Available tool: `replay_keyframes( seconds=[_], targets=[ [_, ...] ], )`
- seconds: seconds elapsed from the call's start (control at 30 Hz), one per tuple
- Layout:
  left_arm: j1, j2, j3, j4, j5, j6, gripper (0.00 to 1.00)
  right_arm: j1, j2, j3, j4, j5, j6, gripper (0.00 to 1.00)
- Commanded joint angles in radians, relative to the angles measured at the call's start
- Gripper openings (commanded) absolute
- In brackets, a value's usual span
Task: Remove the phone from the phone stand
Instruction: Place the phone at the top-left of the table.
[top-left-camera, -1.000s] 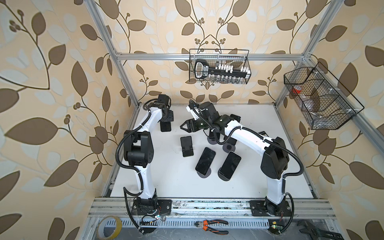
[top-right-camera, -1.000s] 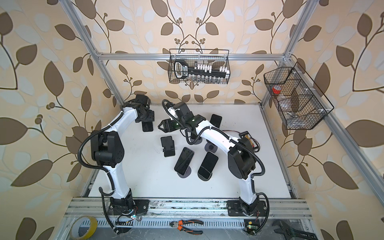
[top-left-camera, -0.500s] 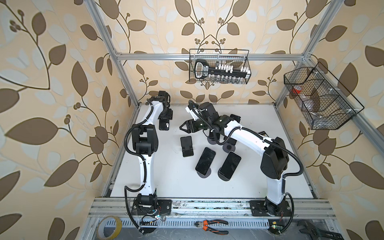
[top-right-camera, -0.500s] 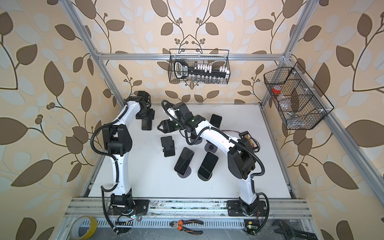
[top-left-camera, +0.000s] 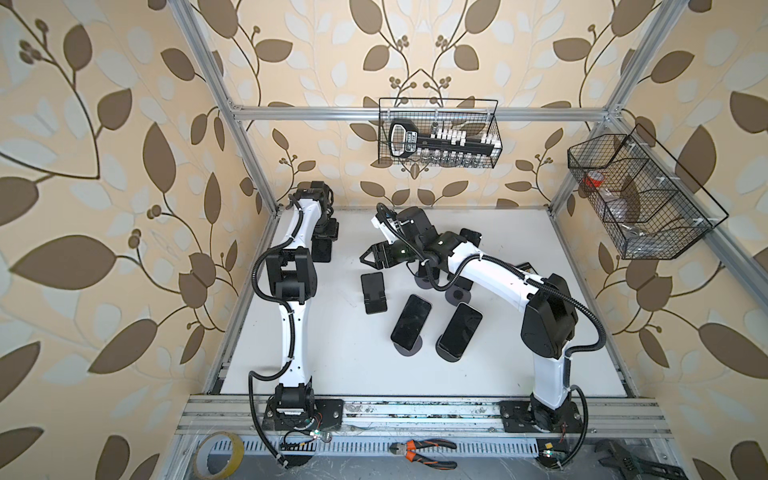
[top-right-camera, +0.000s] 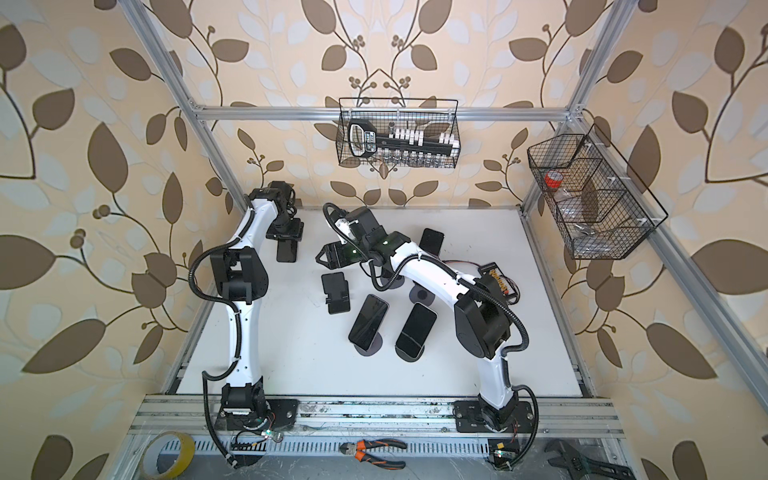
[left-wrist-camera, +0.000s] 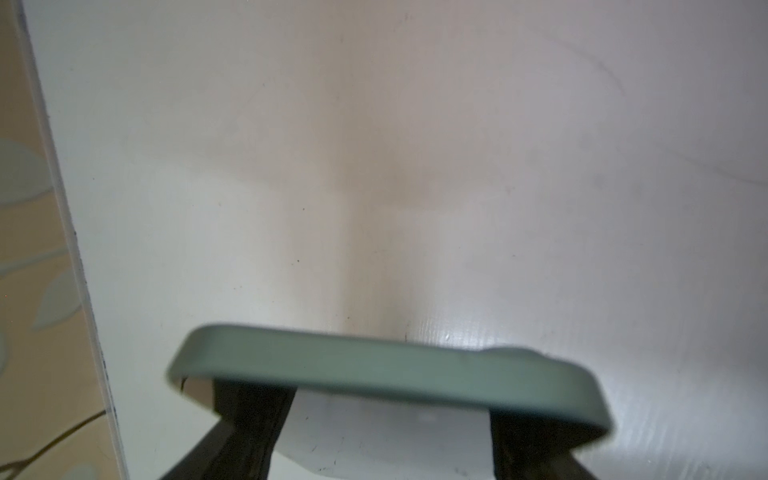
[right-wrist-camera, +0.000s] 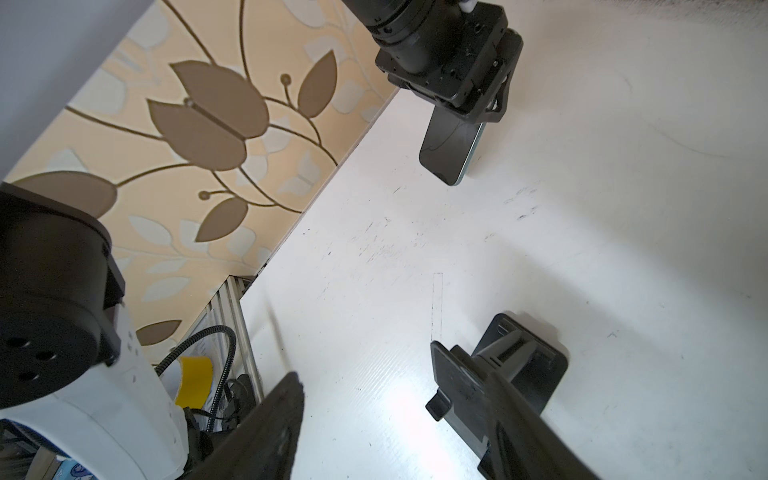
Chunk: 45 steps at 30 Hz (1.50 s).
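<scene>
The phone eases down and slightly back in my left gripper next and is released there, since the bare tabletop lies close under the phone's lower end.
A phone (top-left-camera: 322, 254) (top-right-camera: 286, 253) in a green case hangs at the back left of the table with my left gripper (top-left-camera: 323, 239) (top-right-camera: 285, 236) shut on its upper end. The left wrist view shows the case's green edge (left-wrist-camera: 386, 374) across the black fingers (left-wrist-camera: 249, 415). In the right wrist view the phone (right-wrist-camera: 451, 145) hangs screen-out, its lower end close to the table. The empty black phone stand (top-left-camera: 372, 293) (top-right-camera: 336, 293) (right-wrist-camera: 536, 365) stands mid-table. My right gripper (top-left-camera: 371, 259) (top-right-camera: 325, 258) (right-wrist-camera: 395, 415) hovers open just behind it, holding nothing.
Two dark phones (top-left-camera: 410, 322) (top-left-camera: 460, 330) lean on round-based stands in the middle. Another phone (top-left-camera: 469, 239) stands at the back behind the right arm. The left wall (right-wrist-camera: 208, 166) runs close beside the left gripper. Wire baskets (top-left-camera: 438, 133) (top-left-camera: 640, 199) hang on the walls.
The left arm has drawn itself more upright, its elbow shifting right and back, and has carried the phone slightly towards the left wall. The right arm has stayed still.
</scene>
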Motion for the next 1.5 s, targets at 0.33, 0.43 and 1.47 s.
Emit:
replay_keyframes(
  seconds=[0.33,0.43,1.47],
  targets=[
    [0.019,0.014,0.036,-0.055,0.041,0.031,0.63,0.006,0.017,-0.032,-0.008,-0.020,-0.003,0.70],
    [0.022,0.009,0.035,-0.062,0.041,0.025,0.63,0.007,0.018,-0.031,-0.005,-0.024,-0.004,0.70],
    [-0.004,-0.011,-0.068,-0.096,0.003,0.026,0.70,0.006,-0.015,-0.064,-0.027,-0.042,-0.032,0.70]
  ],
)
